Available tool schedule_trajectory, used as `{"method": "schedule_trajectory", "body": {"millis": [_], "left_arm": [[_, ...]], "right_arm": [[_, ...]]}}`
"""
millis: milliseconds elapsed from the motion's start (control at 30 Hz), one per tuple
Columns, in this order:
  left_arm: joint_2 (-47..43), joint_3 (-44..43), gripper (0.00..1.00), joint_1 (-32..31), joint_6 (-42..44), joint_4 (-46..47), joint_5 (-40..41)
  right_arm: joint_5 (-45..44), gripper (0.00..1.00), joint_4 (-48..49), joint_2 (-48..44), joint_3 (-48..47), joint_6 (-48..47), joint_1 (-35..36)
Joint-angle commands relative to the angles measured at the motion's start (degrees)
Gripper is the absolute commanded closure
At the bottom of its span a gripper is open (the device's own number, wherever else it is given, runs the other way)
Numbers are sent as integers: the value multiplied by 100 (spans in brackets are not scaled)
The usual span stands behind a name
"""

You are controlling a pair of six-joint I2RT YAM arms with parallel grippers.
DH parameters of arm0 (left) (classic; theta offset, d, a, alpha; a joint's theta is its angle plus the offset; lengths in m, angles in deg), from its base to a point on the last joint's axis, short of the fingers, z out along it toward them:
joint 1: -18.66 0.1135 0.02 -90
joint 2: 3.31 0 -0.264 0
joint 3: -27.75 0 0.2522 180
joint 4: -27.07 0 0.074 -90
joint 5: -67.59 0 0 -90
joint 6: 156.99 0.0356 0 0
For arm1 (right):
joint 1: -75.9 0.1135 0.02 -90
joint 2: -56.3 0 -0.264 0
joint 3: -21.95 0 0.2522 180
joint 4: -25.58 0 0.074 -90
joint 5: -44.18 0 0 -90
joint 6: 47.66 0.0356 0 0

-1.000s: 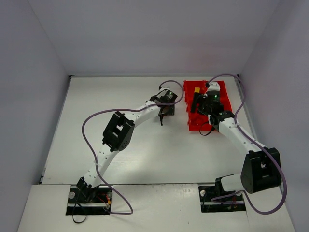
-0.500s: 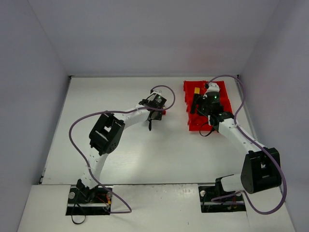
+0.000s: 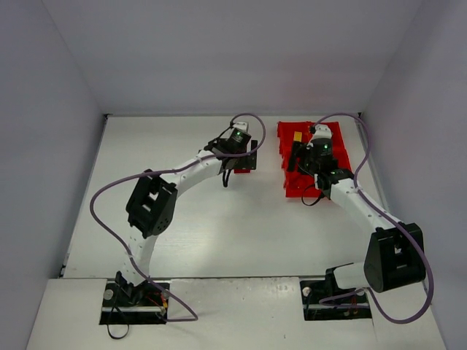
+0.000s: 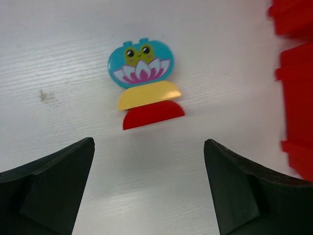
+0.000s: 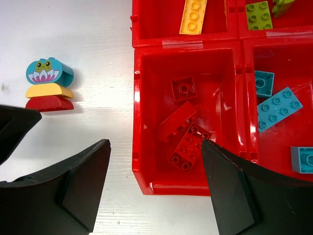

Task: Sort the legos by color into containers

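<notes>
My left gripper moves down onto the yellow and red half-rounds below it next, because its open fingers stand wider apart than these bricks are long.
A small stack of legos lies flat on the table: a teal frog brick point(image 4: 141, 63), a yellow half-round point(image 4: 149, 95) and a red half-round point(image 4: 152, 114). My left gripper point(image 4: 149, 142) is open just short of this stack and touches nothing. The red tray point(image 5: 188, 44) of containers sits to the stack's right. One bin holds red bricks point(image 5: 183, 129), one a yellow brick point(image 5: 193, 17), one green bricks point(image 5: 259, 14), and one teal bricks point(image 5: 276, 107). My right gripper point(image 5: 155, 143) hangs open and empty over the near-left corner of the red-brick bin.
The brick stack point(image 5: 49, 90) lies about one bin-width left of the tray point(image 3: 292, 191). The table's back wall stands just behind the tray, and the right wall is close beside it. Purple cables loop over both arms.
The left arm's elbow has swung left and its wrist has drawn back slightly from the tray. The brick stack now lies in front of its open jaws. The right arm has not moved.
</notes>
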Motion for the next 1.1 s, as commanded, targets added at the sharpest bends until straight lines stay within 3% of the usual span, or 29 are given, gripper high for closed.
{"method": "schedule_trajectory", "body": {"millis": [0, 333, 800, 933, 1067], "left_arm": [[80, -703, 13, -113, -375, -64, 165], [1198, -2224, 13, -149, -893, -1138, 956], [1760, -2585, 14, -79, -982, -1226, 1001], [1761, -2489, 21, -52, -1017, -1226, 1018], [1620, -2121, 35, -52, -1000, -1034, 1027]], "right_arm": [[-76, 29, 360, -252, -22, 59, 52], [-111, 29, 369, -270, -13, 50, 52], [-103, 29, 360, -217, -4, 59, 52], [-111, 29, 369, -235, 5, 59, 52], [-76, 29, 369, -261, 22, 68, 52]]}}
